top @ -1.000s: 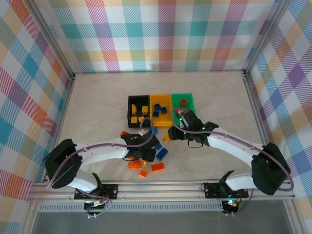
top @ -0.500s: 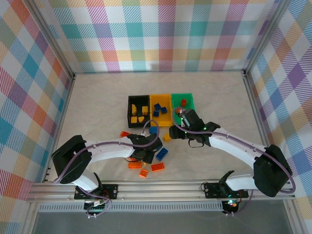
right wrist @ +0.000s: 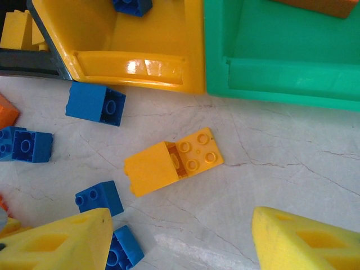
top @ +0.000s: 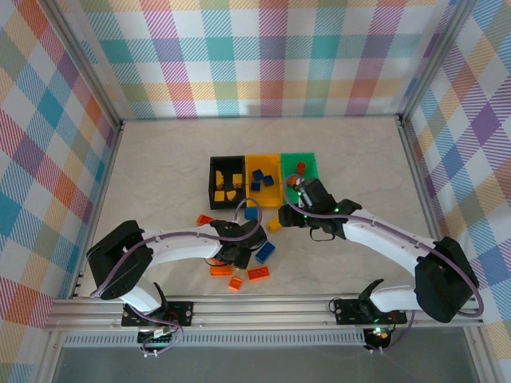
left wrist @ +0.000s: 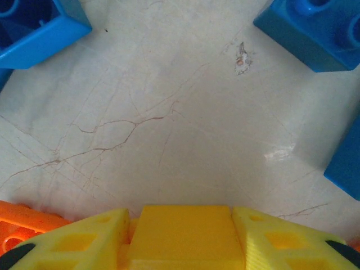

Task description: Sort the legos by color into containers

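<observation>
I will lift my left gripper and carry the yellow lego outward over the black bin [top: 226, 180] to let go of it inside, because yellow legos are already in there.
The containers stand in a row: black bin [top: 226, 180], yellow bin [top: 263, 177], green bin [top: 302, 166]. Loose legos lie in front of them. My left gripper [top: 238, 254] is low over the pile. Its yellow fingers [left wrist: 73, 242] press a yellow lego [left wrist: 184, 236] from both sides, just above the table. My right gripper [right wrist: 180, 242] hangs open over the table by the bins. Two yellow legos, one on its side, lie end to end ahead of its fingers, untouched. The yellow bin [right wrist: 140, 62] and green bin [right wrist: 281, 73] lie beyond it.
Blue legos [left wrist: 39, 28] [left wrist: 315, 28] lie ahead of the left fingers, and an orange one [left wrist: 22, 225] sits at the left. Blue legos [right wrist: 94, 104] [right wrist: 99, 197] lie left of the right gripper. Orange legos [top: 258, 274] [top: 235, 283] lie near the front rail.
The left gripper's fingers have closed in on the yellow lego, and that arm shifted slightly toward the front. The right arm has barely moved.
</observation>
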Controlling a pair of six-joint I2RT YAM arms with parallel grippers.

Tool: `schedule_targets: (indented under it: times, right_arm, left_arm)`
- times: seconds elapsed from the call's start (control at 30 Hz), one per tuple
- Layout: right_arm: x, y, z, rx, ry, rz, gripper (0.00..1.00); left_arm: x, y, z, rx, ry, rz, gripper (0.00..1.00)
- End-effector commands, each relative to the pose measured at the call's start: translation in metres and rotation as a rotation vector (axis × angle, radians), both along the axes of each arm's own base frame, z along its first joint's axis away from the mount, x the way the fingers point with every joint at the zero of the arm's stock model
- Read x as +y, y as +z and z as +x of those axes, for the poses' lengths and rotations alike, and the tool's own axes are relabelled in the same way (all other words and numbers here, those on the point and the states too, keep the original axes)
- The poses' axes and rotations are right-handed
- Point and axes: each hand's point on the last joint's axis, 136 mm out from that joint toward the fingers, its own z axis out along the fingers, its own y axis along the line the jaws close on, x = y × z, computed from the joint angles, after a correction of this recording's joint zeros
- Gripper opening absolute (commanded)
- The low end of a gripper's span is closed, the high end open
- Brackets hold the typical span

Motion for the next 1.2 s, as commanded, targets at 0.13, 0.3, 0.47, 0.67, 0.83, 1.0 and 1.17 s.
schedule_targets:
  times: [0.13, 0.3, 0.47, 0.67, 0.83, 1.0, 1.17]
  right_arm:
    - [-0.001, 0.009, 0.001, -0.012, -0.015, 0.03, 0.67]
    - [-0.002, 0.013, 0.001, -0.026, -0.011, 0.03, 0.67]
    - [-0.004, 0.015, 0.001, -0.035, -0.013, 0.039, 0.67]
    - [-0.001, 0.009, 0.0, -0.022, -0.005, 0.044, 0.68]
    - [0.0, 0.007, 0.002, -0.017, 0.001, 0.042, 0.68]
    - [0.004, 0.013, 0.006, -0.033, 0.012, 0.053, 0.68]
    - [0.01, 0.009, 0.005, -0.02, 0.029, 0.07, 0.72]
  left_arm:
    - [-0.009, 0.041, 0.016, -0.077, 0.026, -0.075, 0.37]
    - [-0.002, 0.092, 0.056, -0.2, 0.118, -0.15, 0.35]
    - [0.018, 0.145, 0.125, -0.345, 0.273, -0.258, 0.35]
    - [0.039, 0.145, 0.204, -0.402, 0.389, -0.216, 0.33]
    - [0.042, 0.118, 0.244, -0.379, 0.429, -0.156, 0.34]
    - [0.044, 0.092, 0.257, -0.337, 0.454, -0.11, 0.42]
    - [0.034, 0.097, 0.263, -0.338, 0.453, -0.159, 0.72]
